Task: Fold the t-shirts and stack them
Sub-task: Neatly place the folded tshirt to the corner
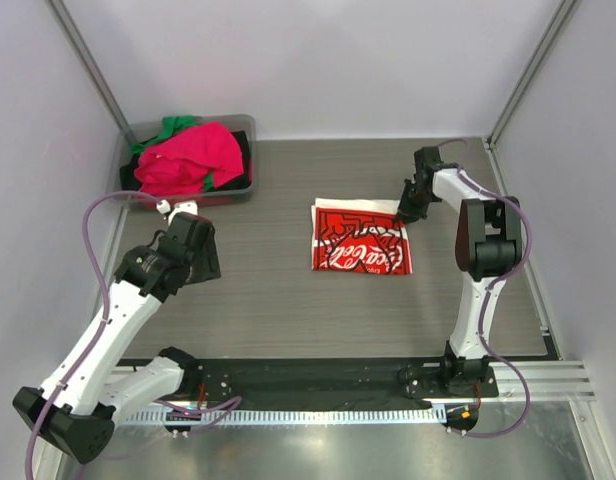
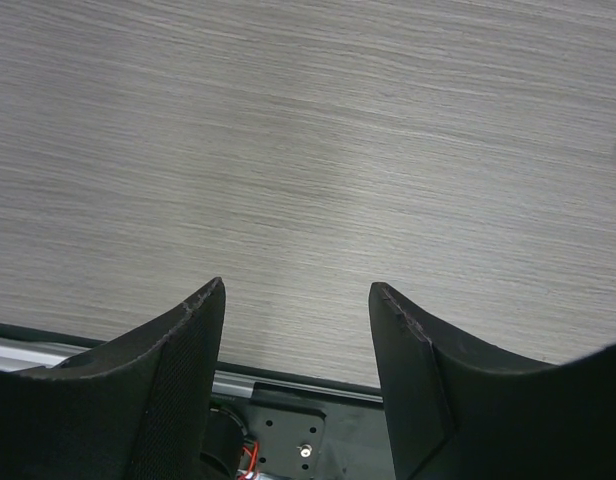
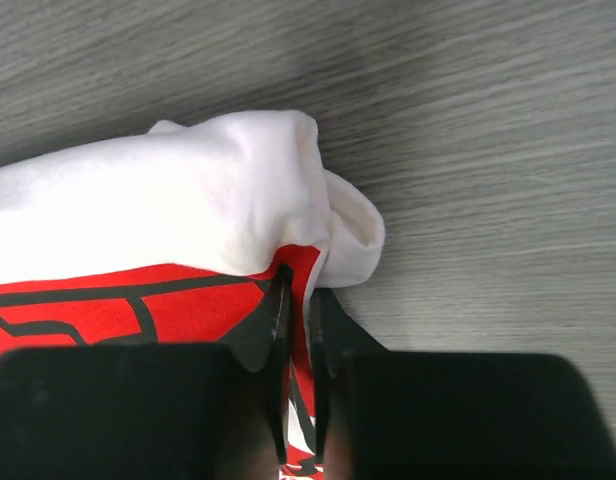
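I will drag the red t-shirt to the far table corner (image 1: 474, 152) and let go of it there. That corner is bare, and it is outward of my right gripper and to its right in the top view.
A folded red t-shirt with white print (image 1: 360, 238) lies mid-table, a white strip along its far edge. My right gripper (image 1: 407, 214) is at its far right corner. In the right wrist view the gripper (image 3: 299, 280) is shut on the red and white cloth (image 3: 168, 225) of that shirt. A bright pink-red t-shirt (image 1: 188, 158) is piled in the grey bin with green cloth (image 1: 175, 125) and dark cloth beside it. My left gripper (image 1: 168, 208) is open and empty over bare table near the bin; its fingers (image 2: 193, 350) frame only table.
The grey plastic bin (image 1: 240, 125) stands at the far left corner. Metal frame posts rise at the back corners. A black rail (image 1: 318, 380) with the arm bases runs along the near edge, and it also shows in the left wrist view (image 2: 288, 430).
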Controlling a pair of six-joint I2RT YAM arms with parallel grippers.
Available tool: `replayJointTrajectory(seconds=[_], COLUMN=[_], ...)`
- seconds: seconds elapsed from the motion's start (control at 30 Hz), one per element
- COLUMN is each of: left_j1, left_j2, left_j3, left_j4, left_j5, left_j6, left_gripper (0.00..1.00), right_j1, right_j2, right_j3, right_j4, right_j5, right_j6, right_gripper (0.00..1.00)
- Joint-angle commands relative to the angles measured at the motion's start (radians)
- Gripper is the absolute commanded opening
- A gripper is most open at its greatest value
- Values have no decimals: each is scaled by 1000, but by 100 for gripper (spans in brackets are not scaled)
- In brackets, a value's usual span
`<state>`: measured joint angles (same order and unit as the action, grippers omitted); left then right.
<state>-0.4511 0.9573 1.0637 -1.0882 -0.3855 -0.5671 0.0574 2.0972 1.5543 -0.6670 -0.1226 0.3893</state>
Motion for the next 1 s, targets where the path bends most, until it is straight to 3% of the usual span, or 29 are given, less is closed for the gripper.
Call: replayJointTrajectory(seconds=[0.0, 0.1, 0.27, 0.43, 0.6, 0.77, 0.97], left_j1=[3, 2, 2, 2, 3, 8, 37], left_j2=[-28, -35, -52, -81, -97, -69, -40], left_j3=[-17, -31, -44, -45, -53, -54, -50], left_j4=[47, 51, 60, 44, 40, 40, 36], left_j5=[-30, -46, -82, -138, -167, -170, -161], left_j6=[-8, -39, -54, -82, -103, -103, -102], left_gripper=[61, 61, 60, 60, 59, 58, 56], right_j1=[-31, -82, -145, -189, -218, -238, -268], right_j2=[47, 60, 136, 266, 444, 503, 563], right_j3=[13, 53, 245, 527, 839, 909, 975], right_j4=[52, 50, 15, -19, 7, 225, 443], right_j5=[41, 41, 194, 414, 460, 581, 562], right_j6=[-35, -49, -113, -197, -254, -302, -248], right_gripper=[8, 1, 1, 1, 1, 1, 1])
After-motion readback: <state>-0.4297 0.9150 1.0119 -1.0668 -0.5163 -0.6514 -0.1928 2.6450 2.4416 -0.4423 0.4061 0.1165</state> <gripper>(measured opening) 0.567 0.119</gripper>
